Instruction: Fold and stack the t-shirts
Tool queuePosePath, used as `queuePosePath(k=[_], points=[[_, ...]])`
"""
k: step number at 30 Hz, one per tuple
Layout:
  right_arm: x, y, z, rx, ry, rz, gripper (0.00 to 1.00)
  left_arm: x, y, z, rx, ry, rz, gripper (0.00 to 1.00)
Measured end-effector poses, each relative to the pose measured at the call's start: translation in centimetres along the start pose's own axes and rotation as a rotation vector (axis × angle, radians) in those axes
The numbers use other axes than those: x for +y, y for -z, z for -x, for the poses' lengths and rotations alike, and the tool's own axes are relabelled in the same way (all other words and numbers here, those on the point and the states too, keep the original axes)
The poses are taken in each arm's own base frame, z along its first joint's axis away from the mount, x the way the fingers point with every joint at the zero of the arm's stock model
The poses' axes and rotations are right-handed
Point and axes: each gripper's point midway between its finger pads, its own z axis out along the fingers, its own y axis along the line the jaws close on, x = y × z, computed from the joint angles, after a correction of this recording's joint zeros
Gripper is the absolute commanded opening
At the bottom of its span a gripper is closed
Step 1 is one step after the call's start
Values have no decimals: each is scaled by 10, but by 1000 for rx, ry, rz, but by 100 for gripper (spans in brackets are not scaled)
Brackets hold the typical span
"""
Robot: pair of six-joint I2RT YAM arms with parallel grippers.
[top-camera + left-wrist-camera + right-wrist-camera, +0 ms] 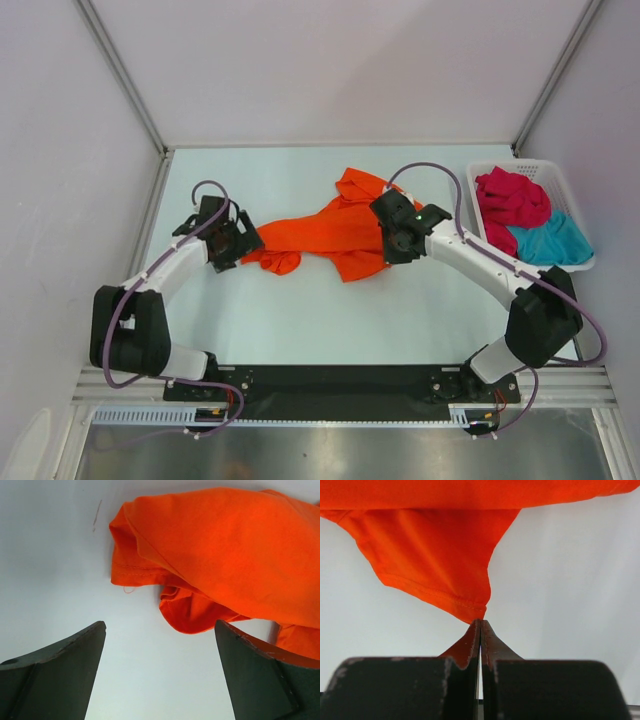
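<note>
The open fingers have only bare table between them, so the robot's left gripper will next turn and tilt toward the orange t-shirt (320,235), then go down onto the edge of the bunched end.
The orange t-shirt (320,235) lies crumpled and stretched out across the middle of the table. My left gripper (250,245) is open just left of the shirt's bunched left end. In the left wrist view the jaws (160,625) stand wide with only bare table between them and the orange cloth (225,545) just ahead. My right gripper (383,240) is over the shirt's right part. In the right wrist view it (480,621) is shut on a hemmed corner of the orange cloth (435,550), which is lifted off the table. The red t-shirt (510,200) and the teal t-shirt (550,240) lie bunched in the basket.
The white lattice basket (520,166) stands at the table's right edge, close to my right arm. Grey walls close in the table at the back and both sides.
</note>
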Motion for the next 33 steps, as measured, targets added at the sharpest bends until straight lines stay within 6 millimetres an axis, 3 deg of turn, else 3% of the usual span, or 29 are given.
queuePosePath(k=[8,23,28,33], points=[[-23,7,4,-22,-31,-15,0,9,-5,7,-70,198,-19,82],[-42,6,5,-20,-51,-36,0,38,-20,37,-166,408,10,74],[-45,6,5,-19,-51,-41,0,50,-30,35,-156,454,29,68],[-48,6,5,-13,-51,-48,0,58,-38,18,-133,491,34,61]])
